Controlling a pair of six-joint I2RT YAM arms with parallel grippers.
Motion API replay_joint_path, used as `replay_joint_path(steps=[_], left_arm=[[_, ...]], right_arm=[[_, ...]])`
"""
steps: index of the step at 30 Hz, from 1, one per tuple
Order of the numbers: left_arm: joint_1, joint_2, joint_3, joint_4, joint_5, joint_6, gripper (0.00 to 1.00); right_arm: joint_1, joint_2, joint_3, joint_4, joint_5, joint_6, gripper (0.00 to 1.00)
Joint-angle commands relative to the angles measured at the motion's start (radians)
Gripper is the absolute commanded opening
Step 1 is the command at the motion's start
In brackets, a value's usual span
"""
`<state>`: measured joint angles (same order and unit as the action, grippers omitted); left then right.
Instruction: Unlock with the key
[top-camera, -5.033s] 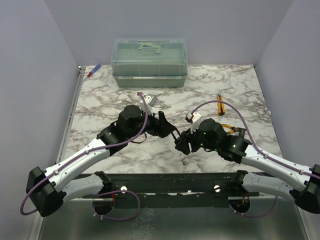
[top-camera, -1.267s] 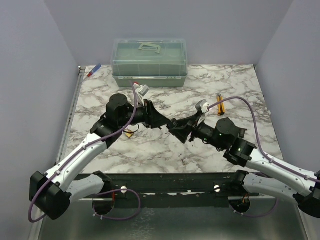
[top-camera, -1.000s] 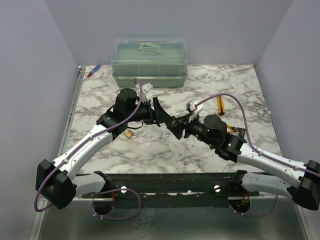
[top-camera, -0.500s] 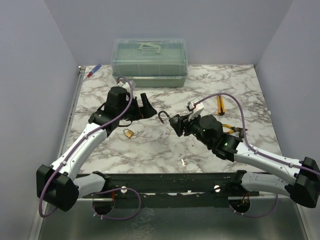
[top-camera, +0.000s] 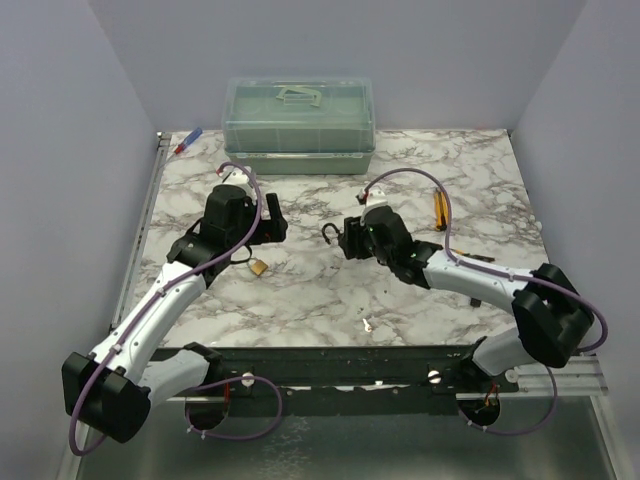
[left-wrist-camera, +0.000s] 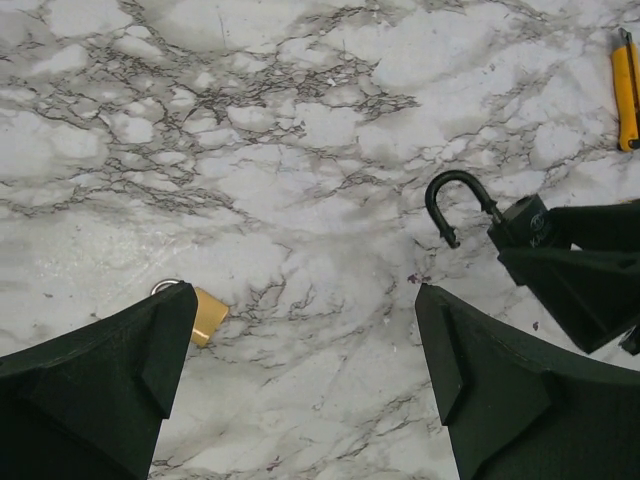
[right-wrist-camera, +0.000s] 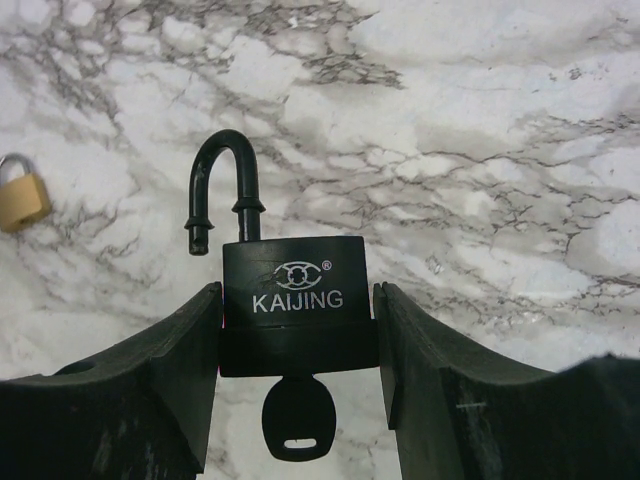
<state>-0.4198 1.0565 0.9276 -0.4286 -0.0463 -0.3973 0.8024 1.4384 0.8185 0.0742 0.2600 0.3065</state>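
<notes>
The robot's right gripper should next go down to the bare marble in the middle of the table and let go of the black padlock, since the shackle (right-wrist-camera: 220, 190) is already open with one end of the shackle free.
My right gripper (right-wrist-camera: 298, 330) is shut on the black padlock (right-wrist-camera: 295, 300), marked KAIJING, held above the marble table. Its shackle (right-wrist-camera: 220, 190) stands open, one end free. The key (right-wrist-camera: 298, 415) with its round black head sits in the keyhole under the padlock's body. In the top view the padlock (top-camera: 340, 238) is at mid-table. My left gripper (left-wrist-camera: 300, 370) is open and empty, to the left of the padlock (left-wrist-camera: 520, 228), which also shows in the left wrist view. In the top view the left gripper (top-camera: 270, 225) is apart from the lock.
A small brass padlock (top-camera: 258, 266) lies on the table below the left gripper; it also shows in the left wrist view (left-wrist-camera: 205, 313). A green lidded box (top-camera: 298, 125) stands at the back. A yellow tool (top-camera: 439, 208) lies at the right. A small white bit (top-camera: 368, 323) lies near the front edge.
The two grippers were together at the padlock. My left gripper has let go and drawn back left. My right gripper has carried the padlock back, its shackle now open.
</notes>
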Motion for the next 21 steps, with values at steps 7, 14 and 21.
replay_joint_path(steps=[7,14,21], left_arm=[[0.005,-0.021,-0.018,0.013,-0.069,0.03,0.99],[0.004,-0.01,-0.018,0.013,-0.054,0.035,0.99],[0.005,-0.003,-0.016,0.013,-0.046,0.038,0.99]], right_arm=[[-0.144,0.225,0.145,0.11,-0.096,0.031,0.0],[-0.169,0.36,0.225,0.087,-0.043,0.012,0.0],[-0.169,0.455,0.313,-0.025,-0.005,0.0,0.01]])
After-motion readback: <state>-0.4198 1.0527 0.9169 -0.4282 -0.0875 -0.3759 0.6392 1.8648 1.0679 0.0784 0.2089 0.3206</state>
